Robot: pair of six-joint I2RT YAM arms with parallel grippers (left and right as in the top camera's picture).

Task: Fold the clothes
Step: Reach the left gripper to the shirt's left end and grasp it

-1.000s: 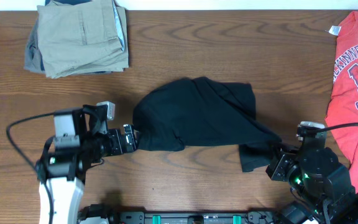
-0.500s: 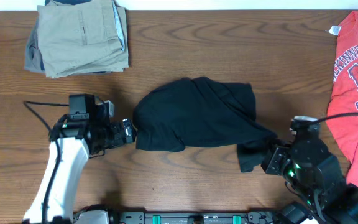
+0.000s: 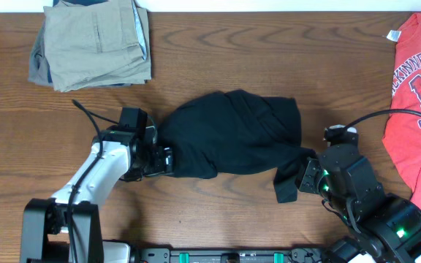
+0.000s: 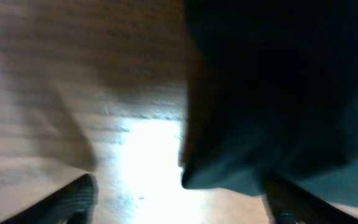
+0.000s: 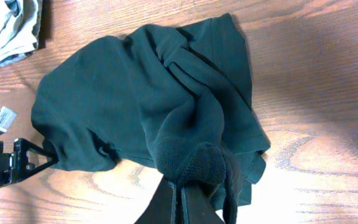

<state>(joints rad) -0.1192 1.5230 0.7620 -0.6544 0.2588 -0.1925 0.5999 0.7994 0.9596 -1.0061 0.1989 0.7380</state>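
Note:
The black shirt lies crumpled, so next my right gripper will raise its fold, swing outward, then release it well above the table near the red T-shirt.
The clothes, a black T-shirt [image 3: 229, 135], lie crumpled in the middle of the wooden table. My left gripper [image 3: 165, 157] sits low at the shirt's lower left edge. In the blurred left wrist view its fingers [image 4: 73, 196] stand wide apart, open, and a dark corner of the shirt [image 4: 194, 174] pokes in between them. My right gripper [image 3: 305, 175] is at the shirt's lower right, shut on a bunched fold of the black fabric [image 5: 197, 165] that drapes over its closed fingertips [image 5: 180, 193].
Folded khaki trousers [image 3: 93, 44] lie at the back left corner. A red T-shirt with white lettering [image 3: 415, 95] hangs over the table's right edge. Bare wood shows in front of and behind the black shirt.
My left arm has moved down, bringing its gripper from above the table to low at the shirt's lower left edge. My right gripper has shifted left and slightly back, still holding the fabric.

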